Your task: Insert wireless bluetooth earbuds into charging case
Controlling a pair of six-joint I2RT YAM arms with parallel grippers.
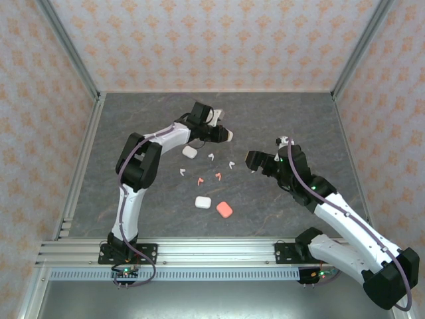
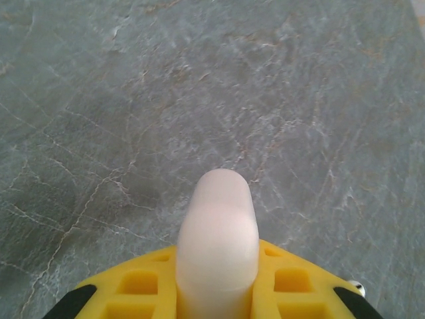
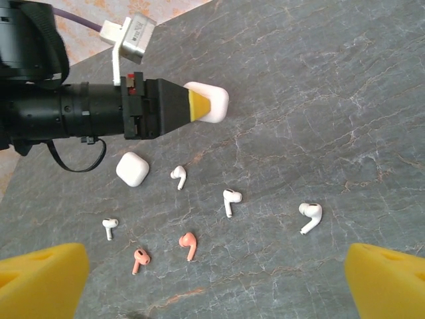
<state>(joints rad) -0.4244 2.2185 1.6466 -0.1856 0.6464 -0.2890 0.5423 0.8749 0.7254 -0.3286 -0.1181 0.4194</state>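
Note:
The bare tabletop beyond the white earbuds is clear, so my left gripper will go straight down toward it next and release the white charging case (image 1: 228, 135).
My left gripper (image 1: 221, 133) is shut on a white charging case (image 1: 228, 135), held above the table at the back middle. In the left wrist view that case (image 2: 218, 232) stands between the yellow fingers (image 2: 139, 286). The right wrist view shows the held case (image 3: 211, 103) and, below it on the table, white earbuds (image 3: 178, 175) (image 3: 231, 198) (image 3: 310, 214) (image 3: 109, 226) and two pink earbuds (image 3: 188, 243) (image 3: 140, 258). My right gripper (image 1: 252, 159) hovers open to the right of the earbuds (image 1: 230, 164), with its yellow fingertips (image 3: 40, 279) wide apart and nothing between them.
A second white case (image 1: 190, 152) lies left of the buds and shows again in the right wrist view (image 3: 133, 169). Nearer the front lie another white case (image 1: 202, 201) and a pink case (image 1: 224, 209). Metal frame rails border the grey table (image 1: 299, 119).

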